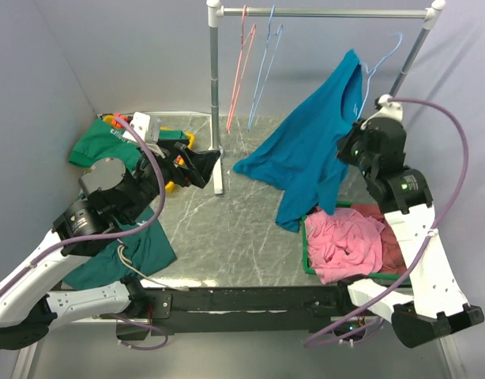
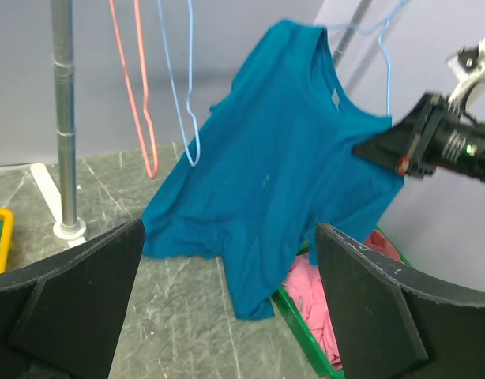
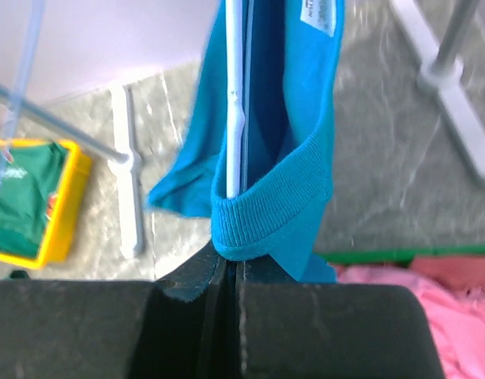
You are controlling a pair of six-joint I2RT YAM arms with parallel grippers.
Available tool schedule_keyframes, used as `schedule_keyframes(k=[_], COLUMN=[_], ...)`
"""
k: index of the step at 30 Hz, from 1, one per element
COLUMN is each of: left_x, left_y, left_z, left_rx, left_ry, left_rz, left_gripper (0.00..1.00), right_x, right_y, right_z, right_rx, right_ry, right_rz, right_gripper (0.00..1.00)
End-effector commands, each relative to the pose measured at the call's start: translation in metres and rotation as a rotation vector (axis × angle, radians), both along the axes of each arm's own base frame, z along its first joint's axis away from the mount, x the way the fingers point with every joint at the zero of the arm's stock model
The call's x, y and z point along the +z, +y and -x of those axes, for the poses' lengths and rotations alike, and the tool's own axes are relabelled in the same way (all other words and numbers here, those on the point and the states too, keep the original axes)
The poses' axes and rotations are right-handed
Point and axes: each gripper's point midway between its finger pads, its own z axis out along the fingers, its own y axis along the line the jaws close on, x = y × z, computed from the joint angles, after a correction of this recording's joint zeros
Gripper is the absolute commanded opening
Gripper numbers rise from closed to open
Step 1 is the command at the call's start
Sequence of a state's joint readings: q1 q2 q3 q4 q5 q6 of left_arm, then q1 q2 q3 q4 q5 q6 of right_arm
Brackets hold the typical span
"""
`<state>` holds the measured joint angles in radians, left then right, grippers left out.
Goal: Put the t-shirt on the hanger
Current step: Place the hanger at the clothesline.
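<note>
The rack bar's empty end (image 1: pixel 404 13) is farther outward than the right gripper, so the robot should move that gripper outward and to the right in the top view to let go of the hanger.
The teal-blue t-shirt (image 1: pixel 306 154) hangs in the air right of centre, its lower hem trailing down to the table and the green bin. The light blue wire hanger (image 1: pixel 382 57) sticks out above the shirt's neck, with its hook up by the rack's right post. My right gripper (image 1: pixel 351 147) is shut at the collar; in the right wrist view the hanger wire (image 3: pixel 234 95) runs down inside the ribbed collar (image 3: pixel 274 213) into the shut right gripper (image 3: pixel 236 264). My left gripper (image 1: pixel 204 167) stands wide open and empty, facing the t-shirt (image 2: pixel 282 150) from the left, well apart from it.
A metal rack (image 1: pixel 321 13) at the back carries a pink hanger (image 1: pixel 241 71) and another light blue one (image 1: pixel 265 71); its pole (image 1: pixel 215 95) stands near my left gripper. A green bin (image 1: pixel 306 245) holds a pink garment (image 1: pixel 345 241). A yellow bin (image 1: pixel 189 142) holds dark green cloth (image 1: pixel 96 142).
</note>
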<state>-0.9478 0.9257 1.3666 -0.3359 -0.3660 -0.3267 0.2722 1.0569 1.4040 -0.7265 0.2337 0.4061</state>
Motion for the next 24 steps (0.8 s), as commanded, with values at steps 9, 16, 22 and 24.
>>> schedule_keyframes(k=[9,16,22,24], left_x=[0.035,0.018,0.007,0.001], left_y=[0.004,-0.001,-0.014,-0.024], left_z=[0.015,0.006,-0.001,-0.002], left_rx=[-0.063,-0.047,-0.061,-0.087], left_ry=[-0.059,-0.038,-0.028,-0.01], left_rz=[-0.034,-0.091,-0.133,-0.153], left_gripper=[0.95,0.95,0.96,0.96], right_x=[0.096,0.099,0.095,0.097], right_y=[-0.021,-0.031,-0.042,-0.045], right_z=[-0.03,-0.045,-0.056,-0.062], right_rx=[0.097,0.109,0.117,0.11], right_ry=[-0.146,-0.094,-0.042,-0.027], right_rz=[0.046,0.108,0.158,0.171], right_gripper=[0.0,0.0,0.0,0.0])
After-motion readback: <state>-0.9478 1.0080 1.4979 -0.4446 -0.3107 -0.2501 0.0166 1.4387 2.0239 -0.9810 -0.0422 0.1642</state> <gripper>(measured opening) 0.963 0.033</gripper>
